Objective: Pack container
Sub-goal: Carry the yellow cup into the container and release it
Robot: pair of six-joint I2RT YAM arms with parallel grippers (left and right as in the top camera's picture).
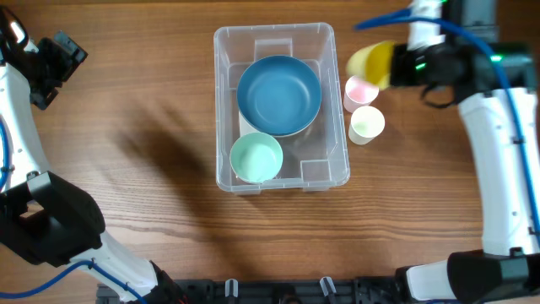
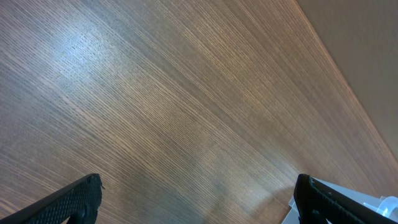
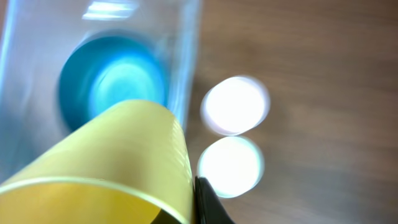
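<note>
My right gripper is holding the cup, and the container's empty near corner (image 1: 311, 159) is below the gripper and to the left in the overhead view. My right gripper should next swing the cup back, lower it and let it go.
The clear plastic container (image 1: 337, 118) stands mid-table and holds a blue bowl (image 1: 279, 95) and a mint green bowl (image 1: 256, 157). It also shows blurred in the right wrist view (image 3: 37, 68). My right gripper (image 1: 390, 66) is shut on a yellow cup (image 1: 369, 62), held tilted in the air just right of the container's far right corner. The cup fills the lower left of the right wrist view (image 3: 118, 162). A pink cup (image 1: 360, 89) and a pale green cup (image 1: 367, 123) stand right of the container. My left gripper (image 2: 196, 202) is open and empty over bare table at the far left.
The wooden table (image 1: 152, 127) extends left and in front of the container. The right arm (image 1: 498, 152) reaches along the right side. A white part shows at the lower right corner of the left wrist view (image 2: 373, 208).
</note>
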